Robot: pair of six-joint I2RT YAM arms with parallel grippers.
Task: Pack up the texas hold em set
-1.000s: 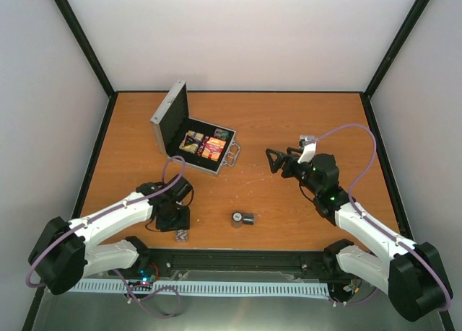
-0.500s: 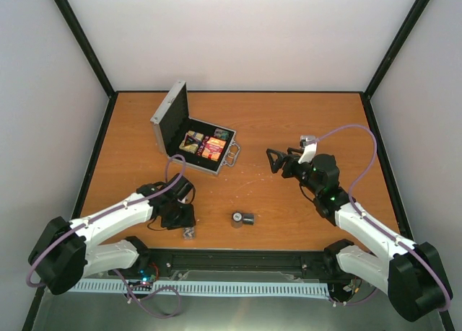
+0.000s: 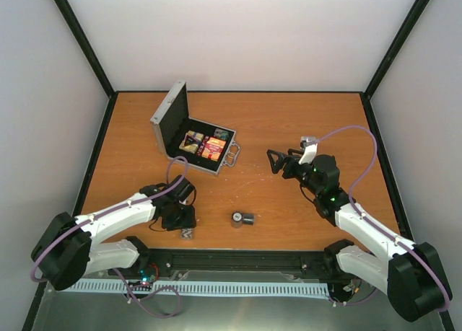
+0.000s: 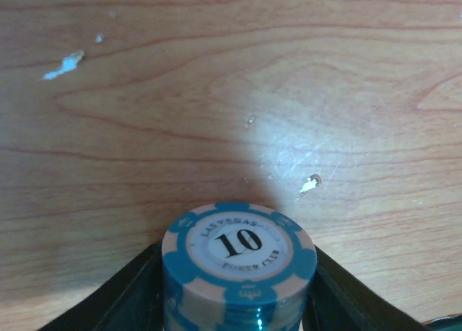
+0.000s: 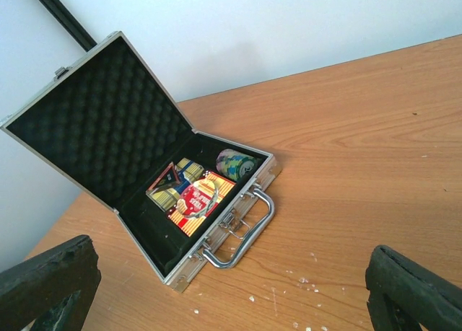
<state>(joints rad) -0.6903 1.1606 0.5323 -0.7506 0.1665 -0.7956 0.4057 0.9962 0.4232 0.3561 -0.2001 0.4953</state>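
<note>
My left gripper will raise the stack of blue-striped chips outward over the open case point(image 3: 167, 119) and release it in the case's far part point(image 3: 204, 128) beside the striped chips, as bare lining shows there.
The silver case point(image 3: 167, 119) lies open at the far left of the table, its lid upright and its handle point(image 5: 247, 232) facing right. Inside are card boxes point(image 5: 193, 203), a red-edged black triangle point(image 5: 167, 182) and a stack of striped chips point(image 5: 237, 164). My left gripper point(image 3: 185, 225) is shut on a stack of blue-striped "10" chips point(image 4: 238, 248) near the table's front edge. Black fingers point(image 4: 130, 291) press both sides of this stack. A dark chip stack point(image 3: 242, 218) lies on its side at the front centre. My right gripper point(image 3: 273, 160) is open and empty, right of the case.
White specks lie on the wood near the case handle point(image 5: 303, 279). The black frame rail point(image 3: 238, 257) runs along the table's front edge, just in front of the left gripper. White walls enclose the table on three sides.
My left gripper has shifted a little to the right along the front edge with the blue chip stack in it. The right arm has not moved.
</note>
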